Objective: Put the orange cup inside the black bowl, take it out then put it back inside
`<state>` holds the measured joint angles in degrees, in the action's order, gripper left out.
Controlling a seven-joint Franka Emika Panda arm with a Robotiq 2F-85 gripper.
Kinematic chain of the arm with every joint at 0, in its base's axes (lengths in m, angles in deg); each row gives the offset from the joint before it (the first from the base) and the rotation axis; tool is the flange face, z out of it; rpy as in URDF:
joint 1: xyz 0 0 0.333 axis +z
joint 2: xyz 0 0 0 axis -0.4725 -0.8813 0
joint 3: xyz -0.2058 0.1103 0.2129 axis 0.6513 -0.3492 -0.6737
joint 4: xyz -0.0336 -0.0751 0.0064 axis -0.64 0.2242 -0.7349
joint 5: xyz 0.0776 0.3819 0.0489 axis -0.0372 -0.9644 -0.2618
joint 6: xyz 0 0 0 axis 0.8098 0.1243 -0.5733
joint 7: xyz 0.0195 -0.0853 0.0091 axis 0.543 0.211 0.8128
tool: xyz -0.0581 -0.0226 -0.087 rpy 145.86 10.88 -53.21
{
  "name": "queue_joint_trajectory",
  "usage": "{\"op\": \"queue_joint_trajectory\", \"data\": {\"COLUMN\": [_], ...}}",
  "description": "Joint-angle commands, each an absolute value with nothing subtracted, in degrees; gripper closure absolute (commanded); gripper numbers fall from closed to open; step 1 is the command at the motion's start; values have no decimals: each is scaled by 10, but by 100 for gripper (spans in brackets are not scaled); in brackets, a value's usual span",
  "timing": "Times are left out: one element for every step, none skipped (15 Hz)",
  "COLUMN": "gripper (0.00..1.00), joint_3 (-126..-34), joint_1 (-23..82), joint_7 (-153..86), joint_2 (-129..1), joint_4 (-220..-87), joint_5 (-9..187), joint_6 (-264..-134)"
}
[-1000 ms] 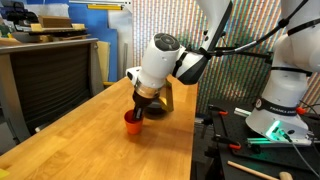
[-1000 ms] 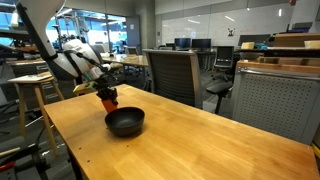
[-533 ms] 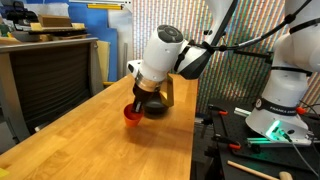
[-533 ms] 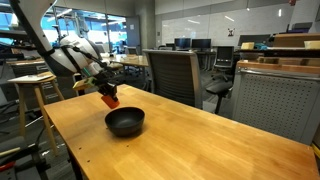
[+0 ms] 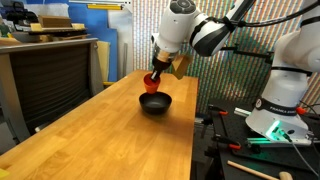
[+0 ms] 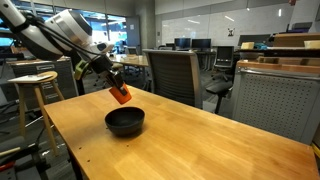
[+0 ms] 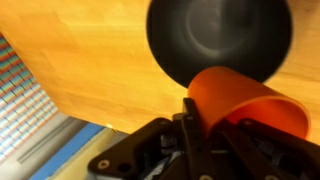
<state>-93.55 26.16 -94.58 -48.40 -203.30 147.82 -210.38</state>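
My gripper lowers the tilted orange cup down into the middle of the black bowl (image 5: 155, 104) (image 7: 220, 38) next, turning it upright. The empty bowl lies right below the cup.
My gripper (image 5: 153, 75) is shut on the rim of the orange cup (image 5: 151, 83) and holds it tilted in the air, above the black bowl (image 5: 155, 104). The bowl stands on the wooden table and looks empty. In an exterior view the cup (image 6: 120, 94) hangs above the bowl (image 6: 125, 122), slightly to its left. In the wrist view the cup (image 7: 245, 105) sits between my fingers (image 7: 205, 125), with the bowl (image 7: 220, 38) below it.
The wooden table (image 5: 90, 140) runs long; its edge lies near the bowl in an exterior view. Office chairs (image 6: 172, 72) and a stool (image 6: 30, 88) stand beyond the table. My own white robot base (image 5: 285, 100) stands beside the table.
My gripper has lifted the orange cup from the tabletop beside the bowl and carried it up and over, so it now hangs above the bowl.
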Motion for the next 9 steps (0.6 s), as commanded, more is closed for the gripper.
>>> {"op": "queue_joint_trajectory", "data": {"gripper": [99,99,99,99,99,99,99,99,99], "joint_3": [-879,-866,-857,-850,-855,-856,-852,-857,-888], "joint_1": [259,258,258,258,249,248,253,249,220], "joint_7": [-899,-873,-858,-829,-807,-776,-743,-713,-682], "joint_2": [-464,-481,-489,-505,-519,-536,-551,-572,-589], "joint_4": [-2067,-2063,-2062,-2059,-2056,-2053,-2052,-2052,-2050], "joint_5": [1386,1348,1322,1274,1238,1186,1135,1086,1036], "joint_6": [-2098,-2120,-2129,-2149,-2169,-2188,-2206,-2230,-2244]}}
